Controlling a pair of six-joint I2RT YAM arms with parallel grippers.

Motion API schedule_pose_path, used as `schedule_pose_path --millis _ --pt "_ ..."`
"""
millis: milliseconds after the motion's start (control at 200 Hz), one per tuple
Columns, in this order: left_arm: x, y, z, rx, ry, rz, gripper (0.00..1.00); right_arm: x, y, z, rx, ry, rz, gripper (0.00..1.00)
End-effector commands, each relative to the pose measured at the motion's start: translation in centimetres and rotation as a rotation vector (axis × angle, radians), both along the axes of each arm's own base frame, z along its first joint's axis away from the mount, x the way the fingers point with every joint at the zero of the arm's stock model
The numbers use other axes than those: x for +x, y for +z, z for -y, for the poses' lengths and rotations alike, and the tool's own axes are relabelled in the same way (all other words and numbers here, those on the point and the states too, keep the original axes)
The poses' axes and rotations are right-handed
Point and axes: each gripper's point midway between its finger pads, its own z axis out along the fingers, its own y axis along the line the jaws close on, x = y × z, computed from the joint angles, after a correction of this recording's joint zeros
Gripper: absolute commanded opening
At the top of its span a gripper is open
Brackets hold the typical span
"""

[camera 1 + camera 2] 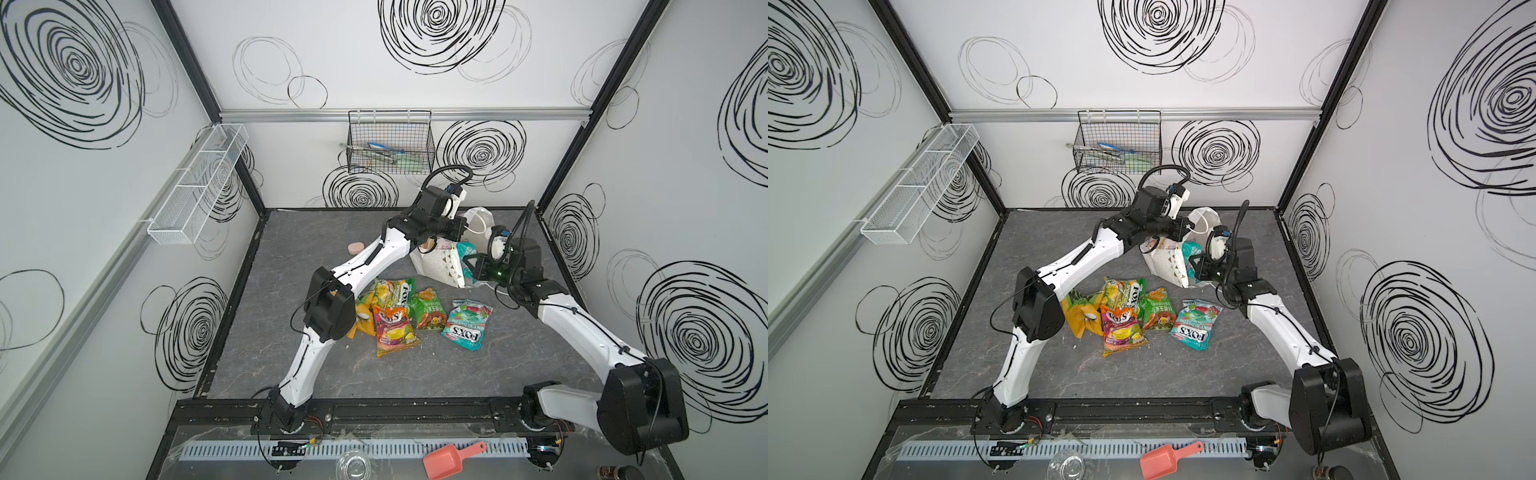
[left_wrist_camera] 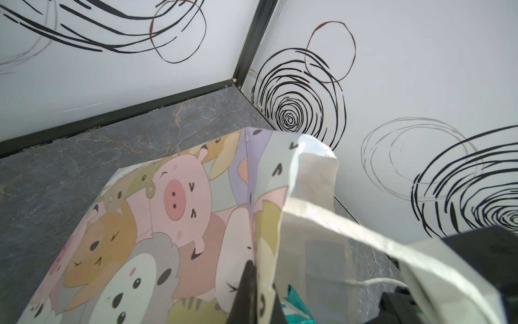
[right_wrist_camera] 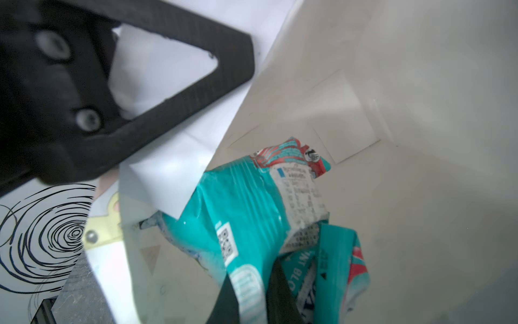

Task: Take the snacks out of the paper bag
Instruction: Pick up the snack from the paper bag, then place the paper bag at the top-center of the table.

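The bag lies tipped, so my left gripper will swing the bag's rim toward the black wire basket [image 1: 390, 145] to stand the bag upright, then open to let it go.
The paper bag [image 1: 436, 266] [image 1: 1165, 266] lies tipped at the back right of the table, its animal-print side [image 2: 168, 210] showing in the left wrist view. My left gripper [image 1: 430, 242] [image 2: 260, 280] is shut on the bag's rim and holds the mouth open. My right gripper [image 1: 468, 266] [image 3: 252, 280] reaches into the mouth and is shut on a teal snack packet [image 3: 246, 202] [image 1: 467, 250] [image 2: 297, 305]. Several snacks lie in front of the bag in both top views: orange [image 1: 362, 318], green-yellow [image 1: 395, 291], red-multicolour [image 1: 392, 330], green [image 1: 428, 309] and teal [image 1: 467, 324] [image 1: 1196, 324].
A pink oval bar [image 1: 356, 247] lies left of the bag. A black wire basket [image 1: 390, 143] hangs on the back wall and a white mesh shelf [image 1: 199, 183] on the left wall. A pink scoop [image 1: 453, 457] and a glass bowl [image 1: 353, 465] sit beyond the front rail.
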Motion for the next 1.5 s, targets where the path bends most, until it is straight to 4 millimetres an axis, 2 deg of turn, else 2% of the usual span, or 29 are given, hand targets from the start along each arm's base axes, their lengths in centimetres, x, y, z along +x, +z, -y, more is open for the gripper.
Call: schedule_pose_path --millis 0,130,250,395,500,560,655,755,835,936,1051,1156,1286,1376,1496 --pt "0.5 2.2 -0.2 -0.035 0.003 0.059 0.00 -0.6 4.2 0.3 0.021 0.005 0.155 0.00" --pt "0.5 2.0 -0.2 -0.033 0.004 0.058 0.00 -1.7 6.9 1.4 0.015 -0.036 0.220 0.00" --pt "0.7 2.1 -0.3 -0.039 0.007 0.054 0.00 -3.3 10.4 2.3 0.014 -0.060 0.291 0.00" --pt "1.3 2.8 -0.7 -0.076 0.032 0.015 0.00 -6.4 15.8 3.6 0.035 -0.095 0.394 0.00" --pt "1.6 3.4 -0.9 -0.093 0.052 -0.003 0.00 -9.2 18.8 5.0 0.047 -0.142 0.467 0.00" --pt "1.9 3.9 -1.1 -0.108 0.061 -0.004 0.00 -10.7 19.8 5.5 0.063 -0.157 0.489 0.00" --pt "2.2 4.6 -1.3 -0.156 0.091 -0.045 0.00 -12.6 20.0 6.1 0.079 -0.167 0.489 0.00" --pt "2.5 5.4 -1.6 -0.200 0.123 -0.093 0.00 -14.3 19.3 5.1 0.109 -0.090 0.471 0.00" --pt "2.9 5.8 -2.1 -0.221 0.157 -0.138 0.00 -16.0 18.5 3.0 0.179 0.050 0.453 0.00" --pt "3.8 5.5 -2.6 -0.261 0.183 -0.203 0.00 -16.8 15.3 1.5 0.251 0.138 0.354 0.00" --pt "4.9 4.2 -3.4 -0.266 0.221 -0.244 0.00 -16.6 10.8 0.9 0.247 0.161 0.246 0.00" --pt "6.3 1.7 -4.4 -0.277 0.288 -0.339 0.00 -16.3 7.8 0.6 0.231 0.174 0.202 0.00" --pt "8.2 -1.1 -5.6 -0.284 0.341 -0.428 0.00 -14.8 3.8 0.8 0.222 0.120 0.141 0.00" --pt "8.8 -1.8 -6.5 -0.242 0.374 -0.399 0.00 -13.8 2.2 0.4 0.249 0.106 0.122 0.00" --pt "9.1 -1.7 -7.5 -0.197 0.407 -0.347 0.00 -12.5 0.6 -0.5 0.244 0.084 0.105 0.00"
